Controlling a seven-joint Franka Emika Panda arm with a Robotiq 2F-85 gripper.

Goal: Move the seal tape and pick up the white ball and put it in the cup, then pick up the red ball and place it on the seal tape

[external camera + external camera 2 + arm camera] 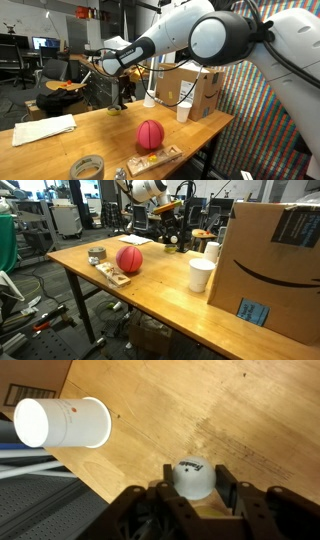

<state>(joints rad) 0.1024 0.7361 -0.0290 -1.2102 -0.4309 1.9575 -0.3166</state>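
Note:
My gripper lifts the white ball next, carries it toward the cardboard box, over the upright cup's opening, and releases it there, as the cup's wide rim faces up.
In the wrist view my gripper is shut on the white ball, with a finger pressed against each side, above the wooden table. The white cup is at the upper left of that view, near the table edge. In both exterior views the gripper hangs over the far end of the table. The cup stands near the cardboard box. The red ball rests on the table. The grey-olive seal tape lies flat near a table corner, apart from the red ball.
A large cardboard box stands on the table. A white paper cup stands beside it. A small wooden board lies by the red ball. A white cloth lies at one end.

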